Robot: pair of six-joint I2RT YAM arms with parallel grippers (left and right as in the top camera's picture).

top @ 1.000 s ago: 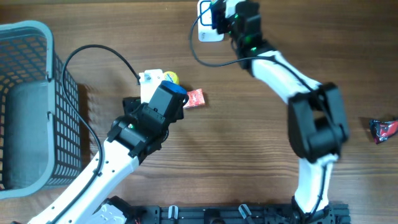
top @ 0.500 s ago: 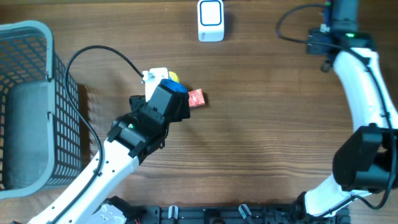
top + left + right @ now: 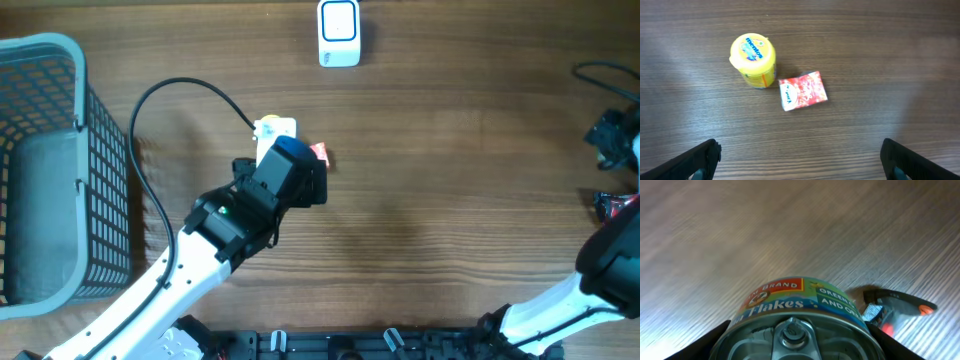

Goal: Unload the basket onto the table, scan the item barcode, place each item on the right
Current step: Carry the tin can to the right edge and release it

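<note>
My right gripper should next go down to the clear, bare tabletop beside the dark foil packet and release the tin can (image 3: 800, 305).
In the right wrist view my right gripper (image 3: 797, 342) is shut on a tin can (image 3: 800, 305) with a green and blue "Flakes" label and a pull-tab lid facing the camera. Overhead, that gripper (image 3: 612, 135) hangs at the table's far right edge. The white scanner (image 3: 339, 33) with a blue face stands at the back centre, far from the can. My left gripper (image 3: 800, 165) is open and empty, hovering above a yellow Mentos tub (image 3: 754, 60) and a red packet (image 3: 802, 90). Overhead, only a corner of the red packet (image 3: 320, 152) shows beside the left arm.
A grey mesh basket (image 3: 60, 170) fills the left side of the table. A dark foil packet (image 3: 612, 205) lies at the right edge, also seen just beyond the can as a dark packet (image 3: 895, 307). A black cable (image 3: 180, 95) loops behind the left arm.
My right arm has swung from the scanner at the back centre out to the far right edge. My left arm has shifted right, now covering the yellow tub overhead.
</note>
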